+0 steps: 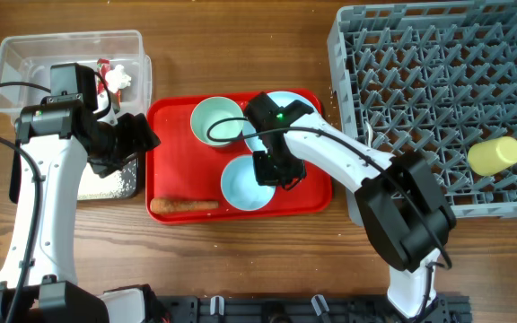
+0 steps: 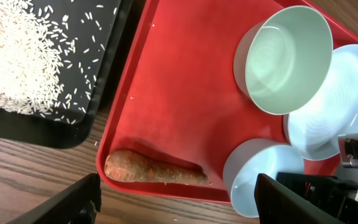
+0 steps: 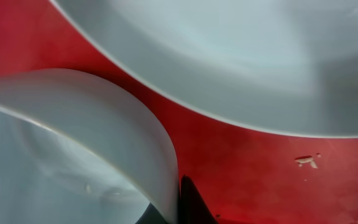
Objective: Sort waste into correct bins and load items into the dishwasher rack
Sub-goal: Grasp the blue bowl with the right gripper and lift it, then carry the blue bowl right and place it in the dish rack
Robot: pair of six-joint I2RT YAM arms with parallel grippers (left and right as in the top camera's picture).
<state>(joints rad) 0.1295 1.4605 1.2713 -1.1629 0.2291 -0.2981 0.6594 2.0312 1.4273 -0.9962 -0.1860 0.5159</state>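
Note:
My right gripper should lift the pale-blue bowl and swing it outward. Then it should lower the bowl where the grey rack (image 1: pixel 420 54) is empty, beyond the yellow cup (image 1: pixel 495 154).
On the red tray (image 1: pixel 173 117) stand a teal bowl (image 1: pixel 215 121), a pale-blue bowl (image 1: pixel 240 184) and the pale-blue plate (image 1: pixel 285 103), with the orange-brown stick (image 1: pixel 184 205) along the front edge. My right gripper (image 1: pixel 272 169) is shut on the pale-blue bowl's rim; in the right wrist view the bowl wall (image 3: pixel 73 137) sits between the fingers (image 3: pixel 173 208). My left gripper (image 2: pixel 179 205) is open and empty above the tray's left edge, by the black tray. The yellow cup (image 1: pixel 495 154) lies in the grey rack (image 1: pixel 420 54). The spoon is partly in view at the rack's left side.
The clear tub (image 1: pixel 25 54) at the back left holds the red-and-white wrapper (image 1: pixel 106 67) and the white tissue (image 1: pixel 120 81). The black tray (image 2: pixel 55 134) in front of it holds rice grains (image 2: pixel 17 68). The rack fills the right side.

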